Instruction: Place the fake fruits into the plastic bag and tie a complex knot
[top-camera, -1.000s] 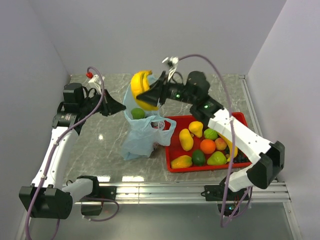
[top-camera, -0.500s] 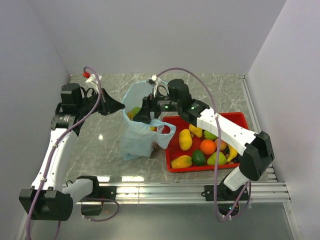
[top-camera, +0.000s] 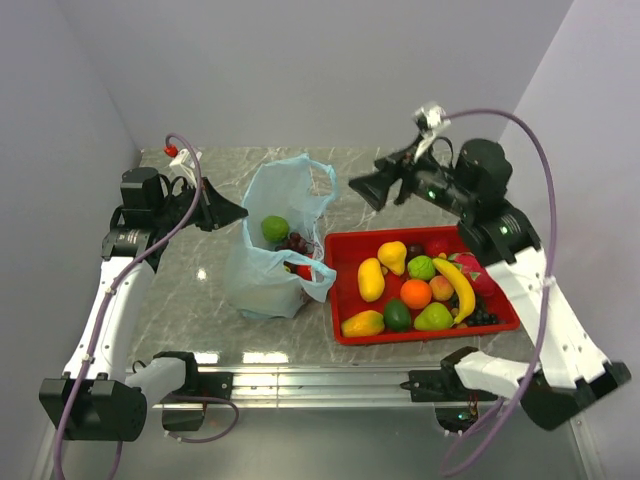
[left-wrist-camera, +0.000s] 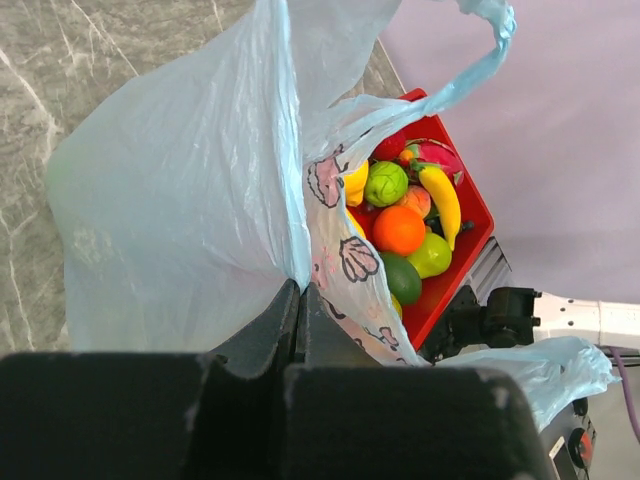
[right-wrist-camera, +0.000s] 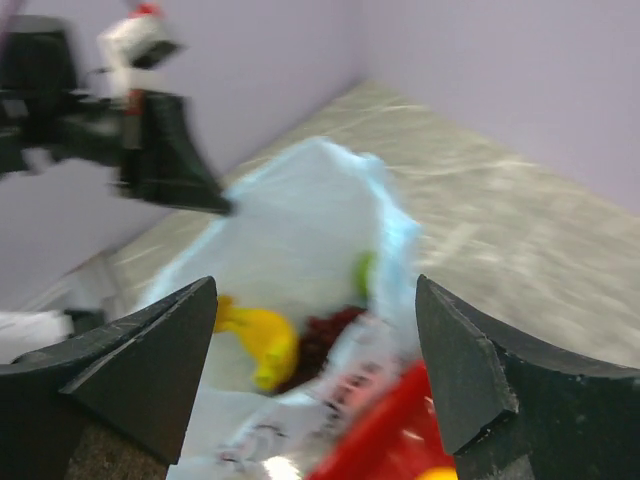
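Observation:
My right gripper should next tip downward and come back and down onto the mango beside the yellow pear (top-camera: 371, 280), as the mango is below it, nearer my base.
The light-blue plastic bag (top-camera: 262, 272) stands open at the table's middle, with a green lime (top-camera: 275, 228), dark grapes (top-camera: 297, 242) and yellow bananas (right-wrist-camera: 260, 340) inside. My left gripper (top-camera: 240, 213) is shut on the bag's left rim (left-wrist-camera: 298, 285) and holds it up. My right gripper (top-camera: 355, 188) is open and empty, in the air behind the tray and to the right of the bag (right-wrist-camera: 290, 220). More fake fruits lie in the red tray (top-camera: 430, 338): a mango (top-camera: 371, 279), an orange (top-camera: 415, 293), a banana (top-camera: 455, 288). No knot is in view; the handles (top-camera: 318, 172) are loose.
The red tray sits right of the bag, touching its lower handle. The left wrist view shows the tray (left-wrist-camera: 478, 200) past the bag. Purple walls close the table on three sides. A metal rail (top-camera: 380, 378) runs along the near edge.
My right gripper held yellow bananas above the bag, lowered them into it, let go, and has pulled back up and to the right, open. The left gripper has stayed put.

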